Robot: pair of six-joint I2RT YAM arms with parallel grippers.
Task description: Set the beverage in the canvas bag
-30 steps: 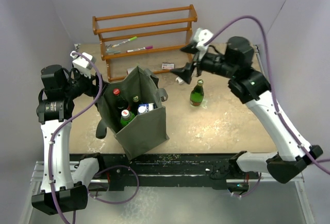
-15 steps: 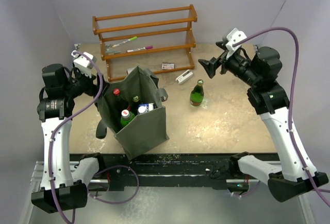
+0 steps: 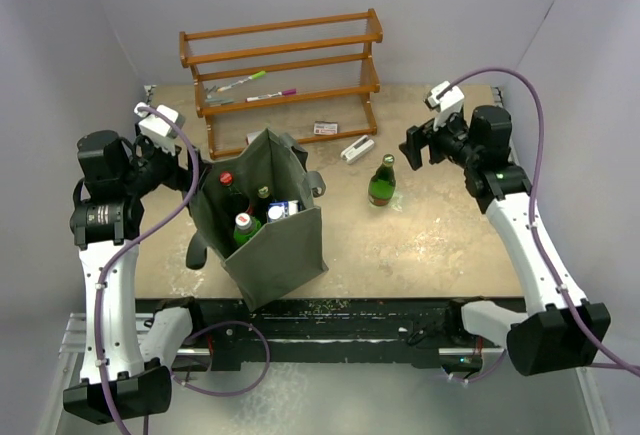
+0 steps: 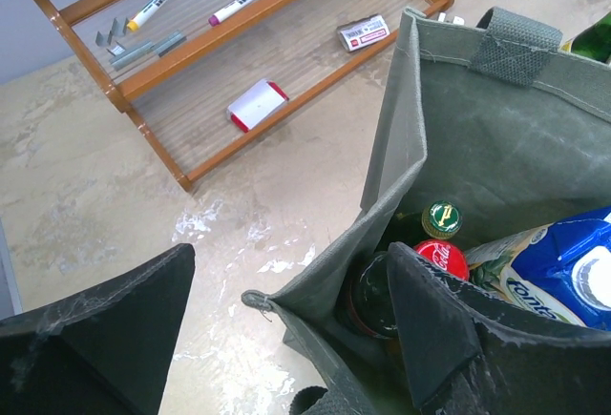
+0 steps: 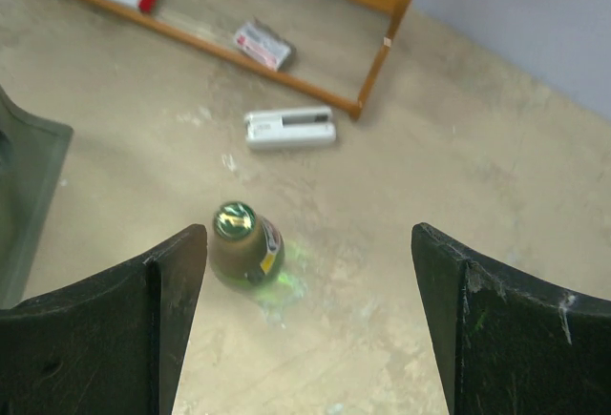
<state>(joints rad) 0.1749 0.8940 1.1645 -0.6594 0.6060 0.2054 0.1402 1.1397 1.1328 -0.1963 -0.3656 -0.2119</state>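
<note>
My right gripper moves across and down around the bottle's neck next, since the bottle stands below it and to its left in the top view.
The beverage, a green glass bottle point(image 3: 381, 181) with a green cap, stands upright on the table right of the canvas bag point(image 3: 272, 230). The right wrist view shows the bottle point(image 5: 243, 248) from above, close to my left fingertip. My right gripper point(image 3: 412, 145) is open and empty, above and to the right of the bottle point(image 5: 310, 329). My left gripper point(image 3: 192, 168) is open at the bag's left rim. Its jaws straddle the bag's corner point(image 4: 286, 339), one finger point(image 4: 430, 329) inside. The bag point(image 4: 458, 129) holds a red-capped cola bottle point(image 4: 441, 258), other bottles and a blue-white carton point(image 4: 563, 267).
A wooden rack point(image 3: 285, 65) stands at the back with markers and small items on it. A white stapler-like object point(image 3: 356, 148) and a small card point(image 3: 325, 128) lie just behind the bottle. Grey walls close in the sides and back.
My right arm has swung back to the right, away from over the rack and bottle, and now sits right of the bottle. The left arm and the bag have barely moved.
</note>
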